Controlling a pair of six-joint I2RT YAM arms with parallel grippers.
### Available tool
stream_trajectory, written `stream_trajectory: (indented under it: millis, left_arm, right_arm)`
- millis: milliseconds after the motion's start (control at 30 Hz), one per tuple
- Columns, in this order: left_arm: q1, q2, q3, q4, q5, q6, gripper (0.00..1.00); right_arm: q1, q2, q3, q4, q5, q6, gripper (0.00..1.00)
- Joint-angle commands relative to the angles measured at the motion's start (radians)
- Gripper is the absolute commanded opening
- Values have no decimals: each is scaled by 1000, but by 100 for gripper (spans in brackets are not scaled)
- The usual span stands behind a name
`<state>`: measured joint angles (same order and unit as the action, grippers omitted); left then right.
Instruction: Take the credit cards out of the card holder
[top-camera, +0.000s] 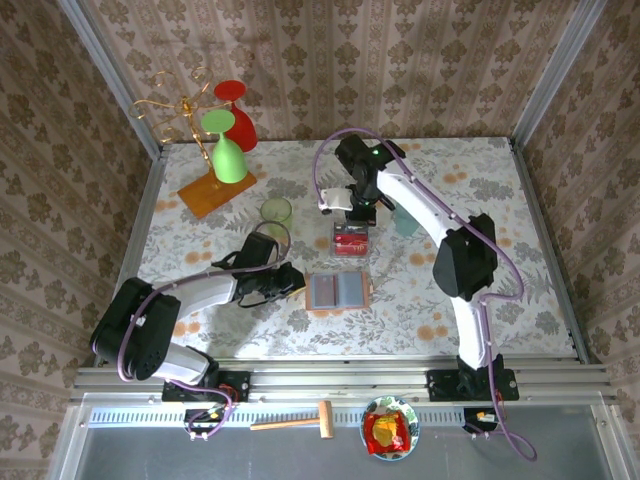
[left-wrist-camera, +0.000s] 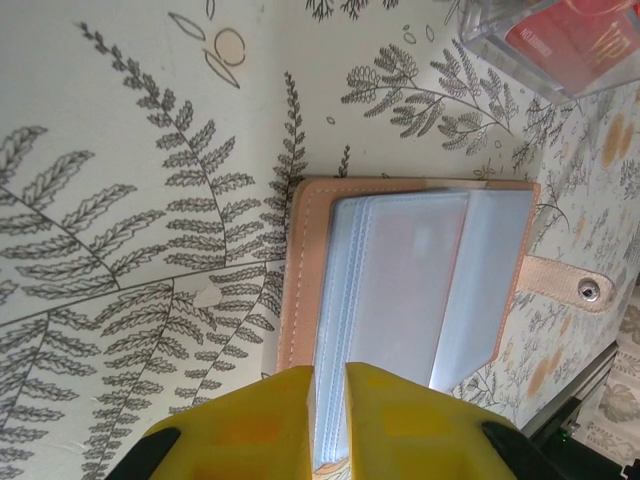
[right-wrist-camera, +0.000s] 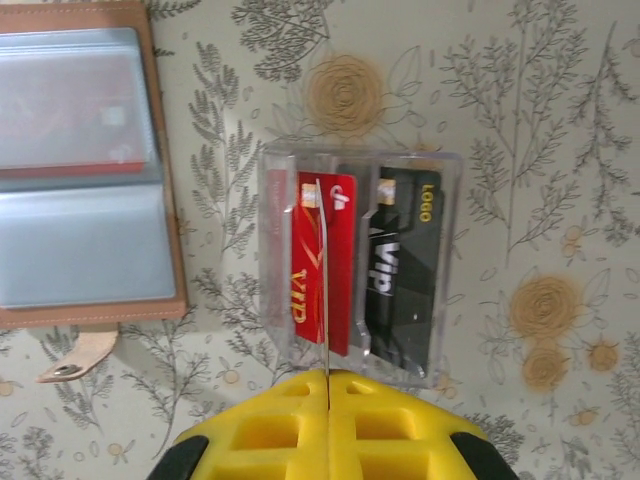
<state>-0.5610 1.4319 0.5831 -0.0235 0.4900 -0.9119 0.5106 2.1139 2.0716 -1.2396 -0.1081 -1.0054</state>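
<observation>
Next, my right gripper brings the thin credit card (right-wrist-camera: 325, 280), upright over the clear plastic box, down toward the black card's side, then releases it.
The card holder (top-camera: 338, 291) lies open on the floral table, tan outside with grey-blue pockets (left-wrist-camera: 400, 270). My left gripper (left-wrist-camera: 330, 420) is shut on the edge of its stacked pocket leaves, at the holder's left side (top-camera: 292, 282). A reddish card shows faintly through one pocket (right-wrist-camera: 70, 100). My right gripper (right-wrist-camera: 328, 378) is shut on a thin credit card (right-wrist-camera: 325, 280), seen edge-on, held upright over a clear plastic box (right-wrist-camera: 270, 250). In the box lie a red card (right-wrist-camera: 345, 260) and a black card (right-wrist-camera: 405, 270). From above, the right gripper (top-camera: 358, 212) hangs just over the box (top-camera: 351, 241).
A gold rack on an orange base (top-camera: 215, 193) holds a green glass (top-camera: 228, 160) and a red glass (top-camera: 238, 118) at the back left. A pale green cup (top-camera: 276, 210) stands behind my left arm. A teal cup (top-camera: 405, 222) sits by the right arm.
</observation>
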Motion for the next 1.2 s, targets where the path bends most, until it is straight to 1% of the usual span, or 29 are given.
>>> stream_trajectory:
  millis: [0, 300, 833, 967, 1100, 1167]
  left_arm:
    - [9, 21, 30, -31, 11, 13, 17]
    - [26, 27, 40, -46, 7, 15, 17]
    - [27, 19, 40, -65, -10, 8, 16]
    - [27, 9, 34, -75, -14, 7, 16]
    - [27, 7, 36, -77, -16, 6, 16]
    - [27, 7, 39, -76, -13, 6, 16]
  right_arm:
    - [-14, 55, 83, -92, -5, -41, 0]
    - [-39, 153, 221, -137, -5, -61, 0]
    - [-49, 242, 248, -123, -23, -66, 0]
    - [-49, 251, 248, -123, -42, -56, 3]
    - [-50, 245, 248, -113, -41, -41, 14]
    - [-49, 233, 249, -113, -38, -38, 17]
